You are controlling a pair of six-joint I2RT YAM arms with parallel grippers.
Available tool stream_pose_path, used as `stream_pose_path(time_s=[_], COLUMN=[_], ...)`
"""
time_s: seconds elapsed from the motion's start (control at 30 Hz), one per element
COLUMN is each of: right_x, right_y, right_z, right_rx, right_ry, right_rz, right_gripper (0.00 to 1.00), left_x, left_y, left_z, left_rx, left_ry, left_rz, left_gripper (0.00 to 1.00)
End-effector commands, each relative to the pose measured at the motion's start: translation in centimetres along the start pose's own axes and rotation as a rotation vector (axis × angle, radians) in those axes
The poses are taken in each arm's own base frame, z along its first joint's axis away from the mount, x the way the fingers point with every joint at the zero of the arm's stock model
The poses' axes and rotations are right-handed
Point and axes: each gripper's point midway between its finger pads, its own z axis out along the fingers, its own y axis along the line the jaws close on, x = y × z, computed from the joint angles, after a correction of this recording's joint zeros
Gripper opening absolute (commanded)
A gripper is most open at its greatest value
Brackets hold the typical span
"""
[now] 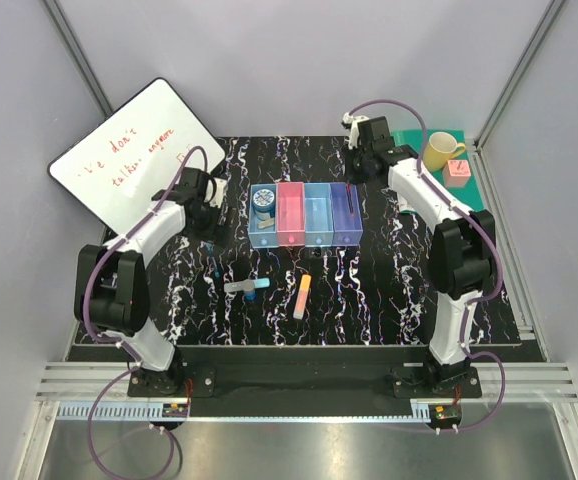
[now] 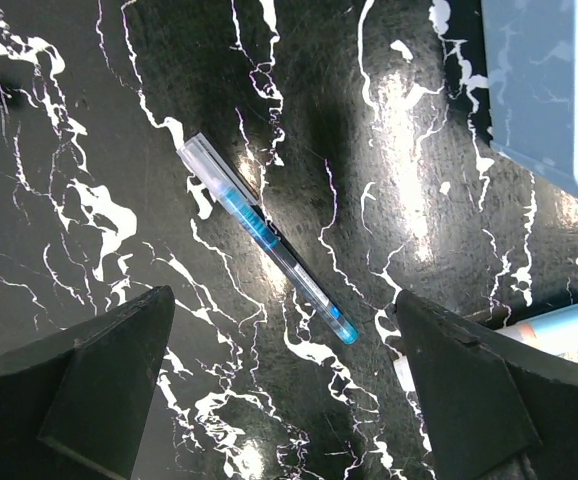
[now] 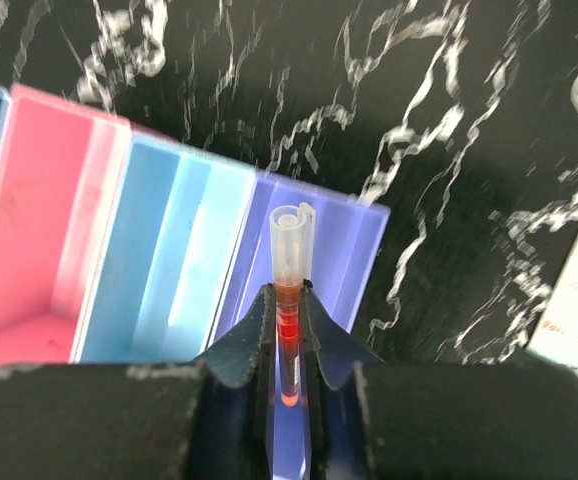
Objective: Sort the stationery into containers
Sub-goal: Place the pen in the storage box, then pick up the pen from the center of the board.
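My right gripper has the thin red pen (image 3: 291, 235) high over the far end of the purple bin. Next, it will bring the pen back and lower it into that bin.
The four joined bins (image 1: 307, 214) stand mid-table. A blue round bottle (image 1: 262, 203) sits in the leftmost light blue bin. My right gripper (image 1: 354, 168) is shut on a thin red pen (image 3: 291, 235) and holds it over the purple bin (image 3: 341, 250), with the cap pointing away from the gripper (image 3: 289, 300). My left gripper (image 2: 284, 385) is open above the blue pen (image 2: 269, 240), which lies flat on the table just ahead of the fingers (image 2: 99, 370). The grey marker with cyan tip (image 1: 246, 286) and the orange-yellow bar (image 1: 302, 297) lie in front of the bins.
A whiteboard (image 1: 134, 160) leans at the far left. A yellow mug (image 1: 439, 152) and a pink cube (image 1: 457, 172) sit on a green book (image 1: 474, 185) at the far right. A small white piece (image 1: 315, 256) lies near the bins' front.
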Motion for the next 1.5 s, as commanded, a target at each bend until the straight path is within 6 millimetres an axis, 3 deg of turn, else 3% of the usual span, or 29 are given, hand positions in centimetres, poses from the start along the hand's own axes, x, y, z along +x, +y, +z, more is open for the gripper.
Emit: stream_pose_path(time_s=[0.0,0.37,0.6,0.67,0.7,0.8,0.93,1.2,1.47], right_x=[1.3,5.2,5.9,5.8,5.8,5.5,4.5,2.0,-0.2], right_y=[1.9,1.8,1.6,1.5,1.5,1.7,2.0,2.3,2.7], right_z=[-0.7,0.8,1.6,1.8,1.9,2.0,1.7,0.6,-0.3], right_rx=[-0.045,-0.037,-0.031,-0.026,-0.024,-0.031,-0.041,-0.047,-0.055], right_ry=[0.022,0.107,0.121,0.119,0.119,0.111,0.089,0.028,-0.022], right_rz=[-0.02,-0.019,-0.028,-0.028,-0.031,-0.04,-0.046,-0.044,-0.035], right_gripper=[0.0,0.0,0.01,0.11,0.29,0.51,0.64,0.69,0.7], left_x=[-1.8,-2.3,-2.1,-2.4,-2.3,-2.3,-2.4,-2.1,-1.9], left_y=[0.7,1.0,1.0,1.0,1.0,1.0,1.0,2.0,2.0], left_z=[-0.1,1.5,2.7,2.7,2.9,3.2,3.6,5.1,6.4], left_rx=[-0.025,-0.032,-0.032,-0.031,-0.031,-0.03,-0.036,-0.095,-0.105], left_ry=[-0.036,-0.019,0.003,-0.003,0.005,0.009,0.008,0.039,0.074], left_rz=[-0.039,-0.082,-0.095,-0.096,-0.096,-0.095,-0.128,-0.158,-0.197], left_gripper=[0.99,0.99,0.94,0.89,0.88,0.88,0.87,0.84,0.58])
